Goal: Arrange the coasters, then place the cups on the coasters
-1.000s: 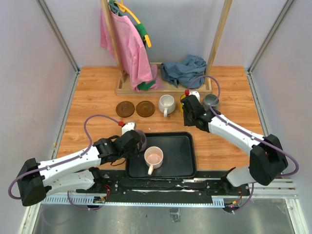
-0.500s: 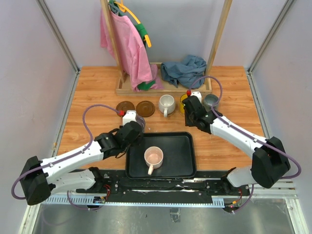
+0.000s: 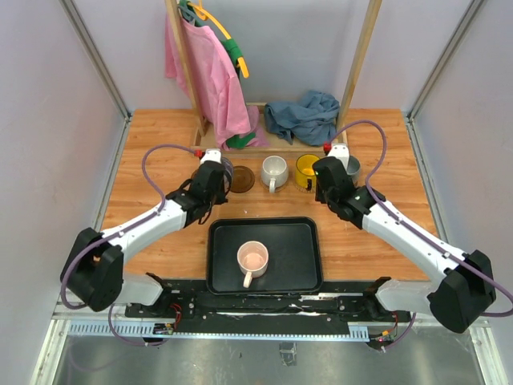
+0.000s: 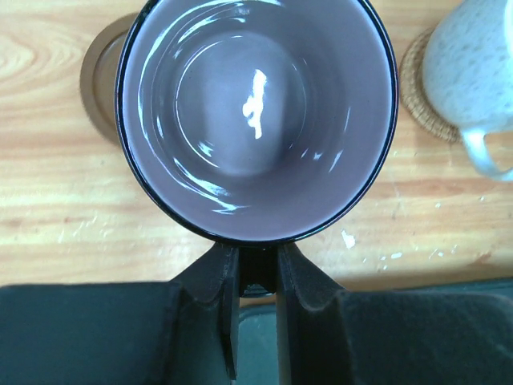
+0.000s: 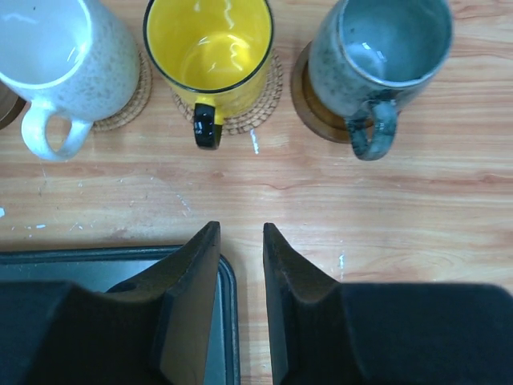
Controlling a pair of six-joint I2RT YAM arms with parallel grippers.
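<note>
The bare coaster beside the white cup is below my left gripper and to its right in the top view, so my left gripper will move over, go down and let go next.
My left gripper is shut on the handle of the purple-grey cup. It holds the cup upright over the far left of the row, near the gripper. One dark brown coaster peeks out at the cup's left, and another shows to its right. The white cup, the yellow cup and the grey-blue cup each stand on a coaster. My right gripper is nearly shut and empty, just short of the yellow cup's handle. The pink cup stands in the tray.
The black tray lies between the arms at the near edge, and its corner sits under my right fingers. A wooden rack base with pink and blue cloths runs along the back, close behind the cups.
My left arm has carried the purple-grey cup from the tray's left edge back to the dark coasters. My right gripper has drawn off the yellow cup toward the right, uncovering it.
</note>
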